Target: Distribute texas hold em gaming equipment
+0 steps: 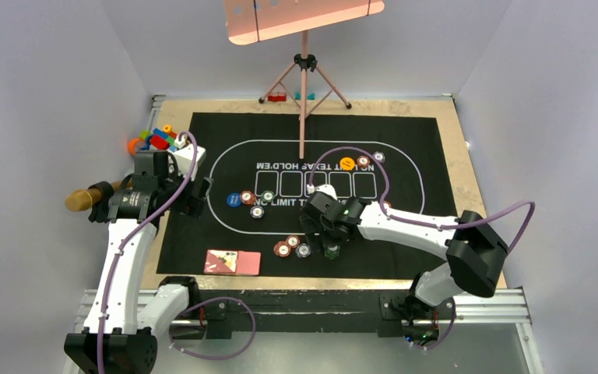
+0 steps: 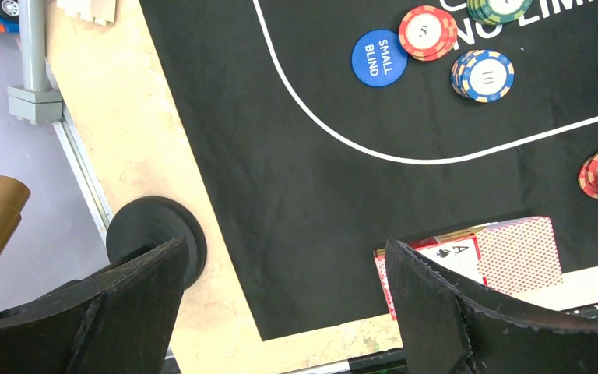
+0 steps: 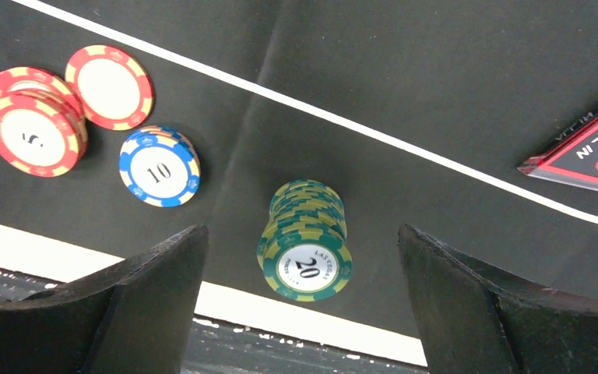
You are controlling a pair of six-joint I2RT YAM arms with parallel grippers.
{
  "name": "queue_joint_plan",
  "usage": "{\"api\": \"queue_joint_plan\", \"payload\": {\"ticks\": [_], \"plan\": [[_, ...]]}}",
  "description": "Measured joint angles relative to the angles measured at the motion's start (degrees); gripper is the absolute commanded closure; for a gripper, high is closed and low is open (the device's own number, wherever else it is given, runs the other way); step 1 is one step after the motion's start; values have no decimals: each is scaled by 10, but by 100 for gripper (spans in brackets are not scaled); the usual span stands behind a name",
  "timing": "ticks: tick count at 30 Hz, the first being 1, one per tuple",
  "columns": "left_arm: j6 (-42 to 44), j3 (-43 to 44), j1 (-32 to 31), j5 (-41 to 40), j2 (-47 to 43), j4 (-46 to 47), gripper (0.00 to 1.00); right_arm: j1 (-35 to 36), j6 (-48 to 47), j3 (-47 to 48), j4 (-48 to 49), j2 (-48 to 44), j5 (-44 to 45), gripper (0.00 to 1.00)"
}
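My right gripper is above the stack, which is lined up between its open fingers, so it needs to go down slightly and close around the sides of the green chip stack (image 1: 332, 251) (image 3: 305, 249).
My right gripper (image 1: 327, 238) (image 3: 300, 238) is open, its jaws standing either side of a green "20" chip stack (image 3: 305, 249) (image 1: 332, 251) near the mat's front edge, apart from it. Red "5" chips (image 3: 35, 128) and a blue "10" stack (image 3: 160, 167) lie left of it. An "ALL IN" triangle (image 3: 592, 148) lies to the right. My left gripper (image 1: 193, 195) (image 2: 284, 245) is open and empty above the mat's near left corner. Red-backed cards (image 2: 506, 253) (image 1: 232, 262) lie beside it. A blue "SMALL BLIND" button (image 2: 379, 58), red chips (image 2: 428, 33) and a blue stack (image 2: 483, 75) sit further in. An orange button (image 1: 347, 163) lies at the far side.
The black printed mat (image 1: 202, 234) covers the tan board. Toy blocks (image 1: 156, 140) sit at the far left corner. A pink tripod (image 1: 304, 93) stands at the mat's far edge. A brown cylinder (image 1: 86, 199) and a black disc (image 2: 156, 234) lie off the mat's left.
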Motion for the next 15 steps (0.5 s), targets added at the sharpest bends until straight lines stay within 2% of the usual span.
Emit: {"api": "queue_joint_plan", "payload": {"ticks": [15], "plan": [[1,0,0,0,0,-7,0,0,18,-30,33,26,-3,37]]}}
